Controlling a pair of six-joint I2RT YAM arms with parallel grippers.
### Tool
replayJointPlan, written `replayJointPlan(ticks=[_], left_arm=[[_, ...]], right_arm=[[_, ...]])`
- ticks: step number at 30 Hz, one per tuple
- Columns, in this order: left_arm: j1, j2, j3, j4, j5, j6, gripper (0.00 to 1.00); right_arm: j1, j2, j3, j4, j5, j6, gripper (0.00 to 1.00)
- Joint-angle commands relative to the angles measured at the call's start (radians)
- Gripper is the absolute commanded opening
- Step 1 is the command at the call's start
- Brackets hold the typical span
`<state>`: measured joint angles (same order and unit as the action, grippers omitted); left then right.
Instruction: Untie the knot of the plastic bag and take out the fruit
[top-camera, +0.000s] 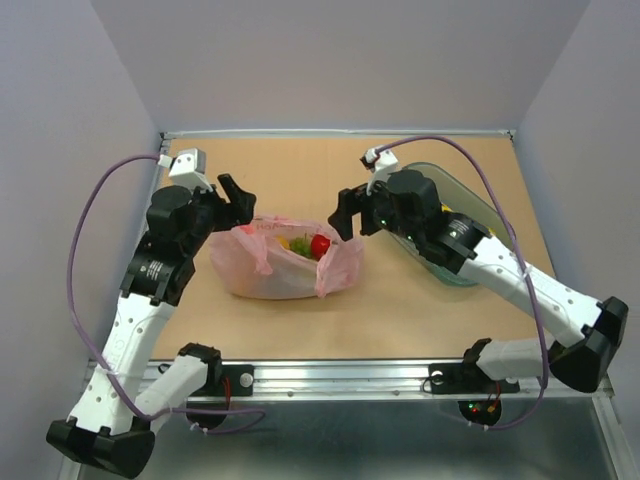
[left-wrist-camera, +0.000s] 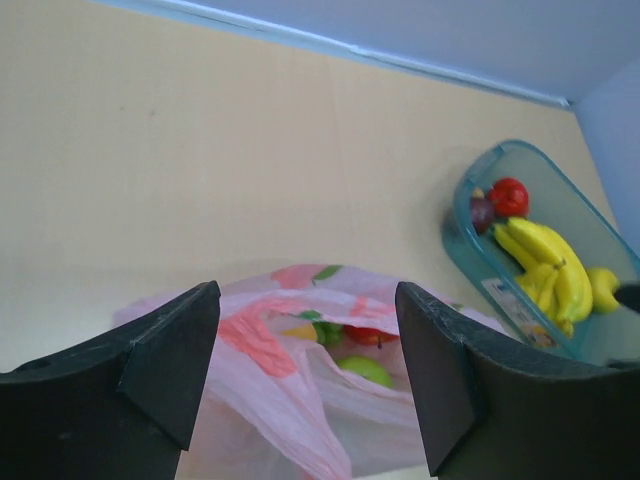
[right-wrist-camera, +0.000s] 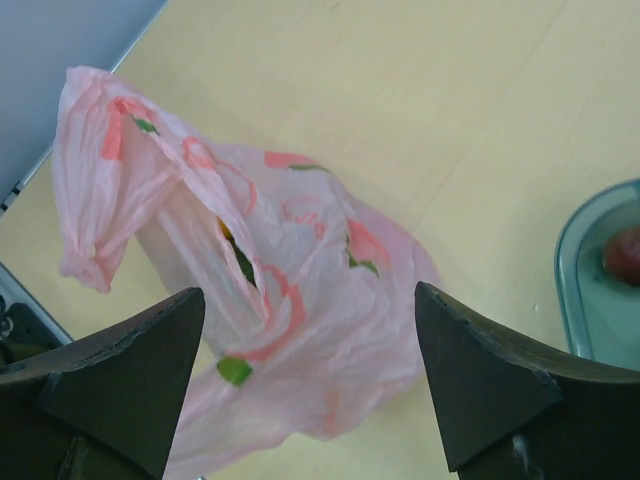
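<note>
The bag's far rim by the red fruit is standing up loose. My right gripper should move down toward the left in the top view next, onto that rim.
The pink plastic bag lies on the table between my grippers, its mouth open upward. No knot shows; the handles hang loose at the left and right. Inside I see a red fruit, something green and a yellow piece. The left wrist view shows the bag, a green apple and the red fruit. My left gripper is open and empty, just left of the bag. My right gripper is open and empty above the bag's right side.
A teal-grey tray stands right of the bag, partly under my right arm. It holds yellow bananas, a red fruit and a dark purple fruit. The tray's rim shows in the right wrist view.
</note>
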<state>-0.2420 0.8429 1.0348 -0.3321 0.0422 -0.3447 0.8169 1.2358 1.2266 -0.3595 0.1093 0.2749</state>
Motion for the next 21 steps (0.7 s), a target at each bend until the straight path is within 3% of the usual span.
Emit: replayJointPlan(ticks=[1,5,9,13,15,16,18,19,21], left_arm=[[-0.158,0.018,0.037,-0.025,0.044,0.061,0.82],[-0.307,0.051,0.025,-0.013,-0.024,0.095,0.82],[-0.370,0.084,0.007,0.008,-0.085,0.098,0.81],[-0.391,0.094,-0.025,0.024,-0.090,0.084,0.77],[-0.402,0.096,-0.047,0.044,-0.079,0.075,0.75],[-0.414,0.099,-0.068,0.051,-0.073,0.070,0.74],[-0.428,0.105,-0.088,0.062,-0.067,0.061,0.73],[-0.433,0.107,-0.103,0.064,-0.065,0.058,0.73],[-0.441,0.107,-0.114,0.065,-0.065,0.052,0.73]], right_arm=[[-0.001,0.130,0.155,-0.052,-0.045,-0.146,0.92],[-0.002,0.255,0.261,-0.058,-0.130,-0.189,0.93],[-0.002,0.349,0.272,-0.061,-0.183,-0.194,0.92],[-0.004,0.384,0.251,-0.062,-0.160,-0.198,0.80],[-0.007,0.386,0.240,-0.061,-0.151,-0.198,0.70],[-0.009,0.386,0.235,-0.061,-0.149,-0.197,0.55],[-0.015,0.380,0.225,-0.059,-0.148,-0.194,0.38],[-0.015,0.376,0.220,-0.061,-0.139,-0.194,0.23],[-0.019,0.370,0.208,-0.061,-0.129,-0.192,0.10]])
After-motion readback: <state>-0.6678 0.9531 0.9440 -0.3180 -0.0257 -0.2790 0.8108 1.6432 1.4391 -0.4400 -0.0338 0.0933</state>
